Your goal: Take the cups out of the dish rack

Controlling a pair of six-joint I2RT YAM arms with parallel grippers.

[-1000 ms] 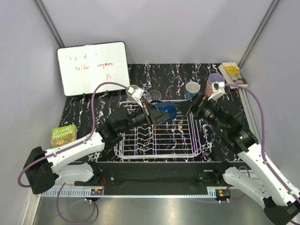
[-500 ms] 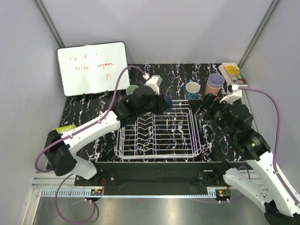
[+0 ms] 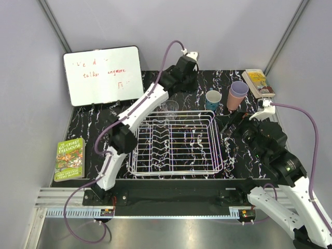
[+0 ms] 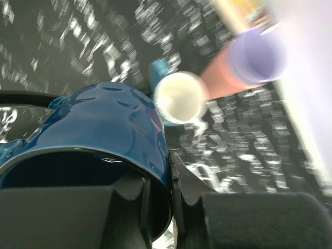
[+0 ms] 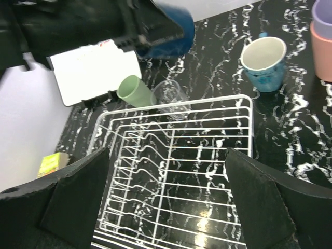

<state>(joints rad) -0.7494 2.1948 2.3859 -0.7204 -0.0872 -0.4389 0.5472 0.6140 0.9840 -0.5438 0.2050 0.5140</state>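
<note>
The bare tabletop between the clear glass (image 3: pixel 169 108) and the teal cup lies free below my left gripper, which moves down there next for the release.
My left gripper (image 4: pixel 171 202) is shut on the rim of the dark blue cup (image 4: pixel 104 124), one finger inside and one outside. It holds the cup in the air over the far middle of the table (image 3: pixel 181 83). Just beyond stand the teal cup (image 3: pixel 212 99) and the salmon pink cup with the lavender one nested in it (image 3: pixel 238 95). The clear glass (image 3: pixel 169 108) and the pale green cup (image 5: pixel 134 91) stand behind the dish rack's (image 3: pixel 218 155) back left edge. No cup shows in the rack. My right gripper (image 5: pixel 174 207) hangs open above the rack's right side.
A whiteboard (image 3: pixel 102 75) leans on the back left wall. One book (image 3: pixel 70 158) lies at the left edge and another (image 3: pixel 258 82) in the back right corner. The left arm stretches diagonally over the rack's back left corner.
The left arm has swung from over the rack's back left to the far middle of the table, carrying the dark blue cup. The right arm drew back slightly to the right.
</note>
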